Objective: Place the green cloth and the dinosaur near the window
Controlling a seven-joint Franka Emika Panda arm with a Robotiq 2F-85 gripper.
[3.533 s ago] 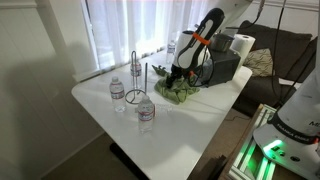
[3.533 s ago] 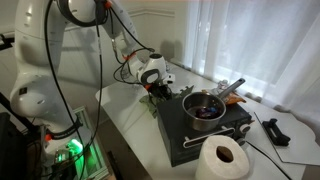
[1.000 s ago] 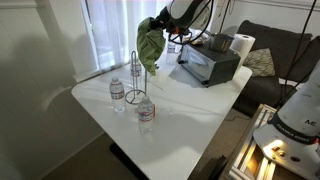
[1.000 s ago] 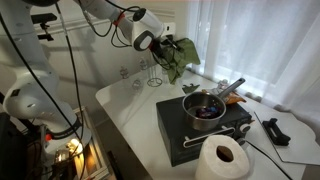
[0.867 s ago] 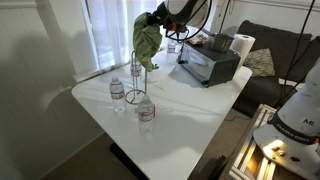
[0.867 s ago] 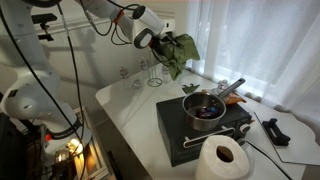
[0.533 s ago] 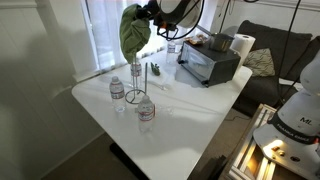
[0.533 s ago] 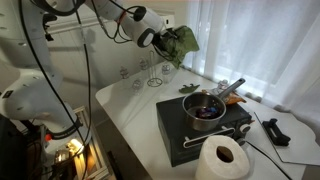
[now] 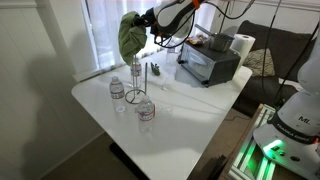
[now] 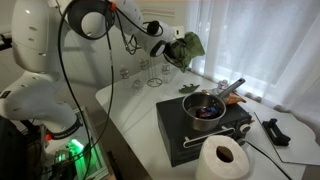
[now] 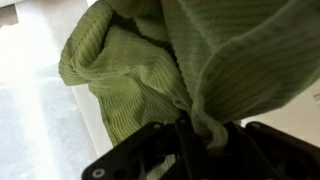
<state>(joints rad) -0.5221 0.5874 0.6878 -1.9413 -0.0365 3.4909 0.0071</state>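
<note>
The green cloth still hangs above the tabletop, so next my gripper will move down toward the table's far side by the curtained window (image 9: 110, 30) and let go of the fold.
The green cloth (image 9: 130, 38) hangs bunched in the air above the table's far side, close to the curtained window (image 9: 110, 30); in the other exterior view the cloth (image 10: 186, 47) dangles in front of the curtain. My gripper (image 9: 148, 20) (image 10: 168, 42) is shut on its top edge. In the wrist view the ribbed cloth (image 11: 150, 60) fills the frame, with a fold pinched in my gripper (image 11: 197, 132). The dinosaur is on the table.
Several water bottles (image 9: 118, 92) (image 9: 146, 113) and a wire stand (image 9: 137, 78) stand on the white table (image 9: 190, 125) below the cloth. A black appliance (image 10: 205, 125) with a pot and a paper roll (image 10: 222, 160) sit nearby.
The gripper lifted the cloth from the table beside the black appliance, then carried it up and toward the window. Over the last second it shifted further toward the curtain.
</note>
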